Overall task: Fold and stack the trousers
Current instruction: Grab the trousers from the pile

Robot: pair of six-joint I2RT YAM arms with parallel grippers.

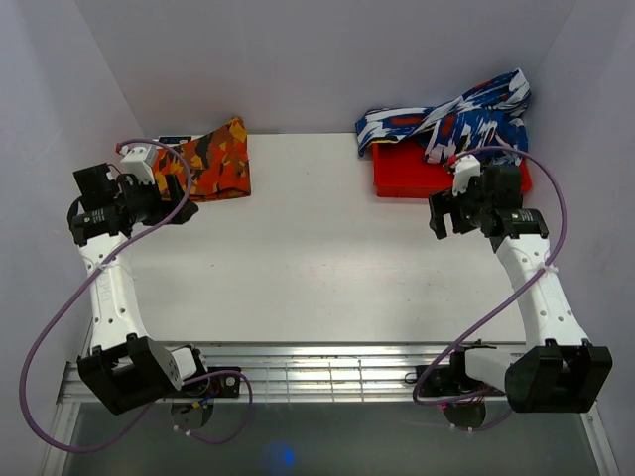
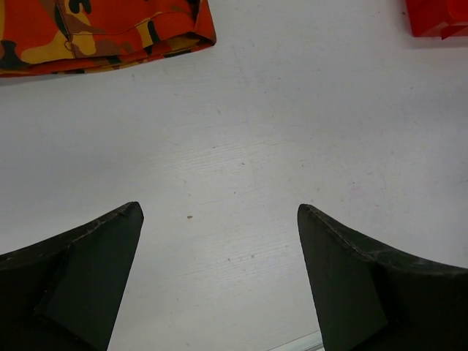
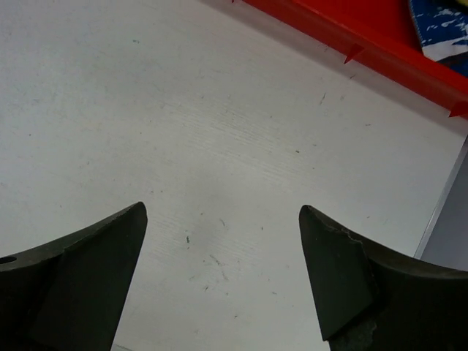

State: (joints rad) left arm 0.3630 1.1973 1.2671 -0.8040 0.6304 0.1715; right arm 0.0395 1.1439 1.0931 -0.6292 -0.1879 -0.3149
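Observation:
The trousers lie in a heap in the red bin (image 1: 402, 171), so next my right gripper will move outward over their bunched cloth (image 1: 496, 121) and then go down to close.
The blue and white printed trousers (image 1: 451, 117) lie crumpled in and over a red bin (image 1: 402, 171) at the back right of the table; a corner of them shows in the right wrist view (image 3: 442, 22). My right gripper (image 1: 444, 213) is open and empty, hovering over bare table just in front of the bin. My left gripper (image 1: 176, 196) is open and empty at the back left, beside a folded orange camouflage garment (image 1: 213, 159). In the wrist views both grippers, left (image 2: 219, 212) and right (image 3: 223, 212), show only white table between the fingers.
The folded orange garment (image 2: 102, 29) lies flat at the back left. The red bin's edge (image 3: 351, 36) runs along the top of the right wrist view. White walls enclose the table on three sides. A metal rail (image 1: 327, 372) runs along the near edge.

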